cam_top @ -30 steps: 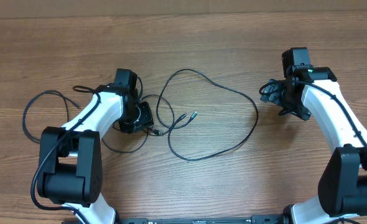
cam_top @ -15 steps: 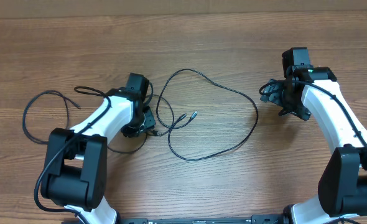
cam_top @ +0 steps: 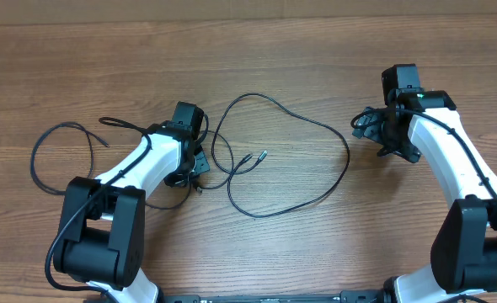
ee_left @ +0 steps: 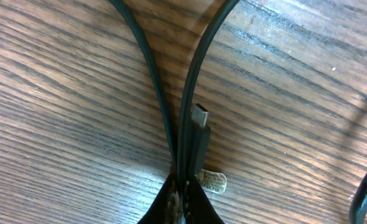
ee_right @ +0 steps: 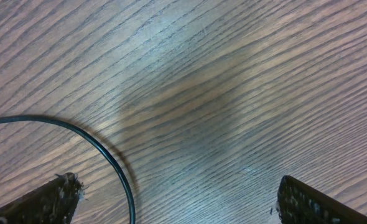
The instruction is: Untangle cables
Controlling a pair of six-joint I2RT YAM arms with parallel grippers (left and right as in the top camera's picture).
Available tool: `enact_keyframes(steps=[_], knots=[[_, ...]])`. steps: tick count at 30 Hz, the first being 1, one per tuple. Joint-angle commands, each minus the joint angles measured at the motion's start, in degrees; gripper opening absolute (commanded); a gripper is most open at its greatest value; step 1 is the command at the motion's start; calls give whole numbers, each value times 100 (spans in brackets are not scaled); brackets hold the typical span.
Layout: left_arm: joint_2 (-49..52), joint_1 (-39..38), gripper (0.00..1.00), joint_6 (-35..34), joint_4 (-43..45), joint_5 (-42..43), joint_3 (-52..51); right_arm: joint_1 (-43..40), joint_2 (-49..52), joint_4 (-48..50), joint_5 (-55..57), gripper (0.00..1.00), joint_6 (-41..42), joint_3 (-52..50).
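Note:
The held cable overlaps the long loop, so my left gripper will lift, swing left in the overhead view and release over the curled cable.
Thin black cables lie on the wooden table. One long cable loops across the middle, with two plug tips near its left part. Another cable curls at the far left. My left gripper is shut on two cable strands where they cross; a plug end with a small white label lies beside them. My right gripper is open and empty at the right, low over the table, with a cable curve passing near its left finger.
The thicker black arm cable runs along the right arm. The wooden table's far edge meets a cardboard-coloured wall at the back.
My left gripper has barely shifted at the cable tangle, but the plug end beside it has moved slightly left and toward the front. The right arm has not moved.

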Motion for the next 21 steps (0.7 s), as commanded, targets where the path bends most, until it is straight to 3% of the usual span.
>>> enact_keyframes(steps=[1,13,21], knots=[[-140,20,4,315,-105,24,-278,15,31,4,81,100,-2,-28],[-2164,26,4,503,-127,24,-278,15,31,4,81,100,-2,-28],[-2603,33,4,503,-87,-35,-278,15,31,4,81,100,-2,-28]])
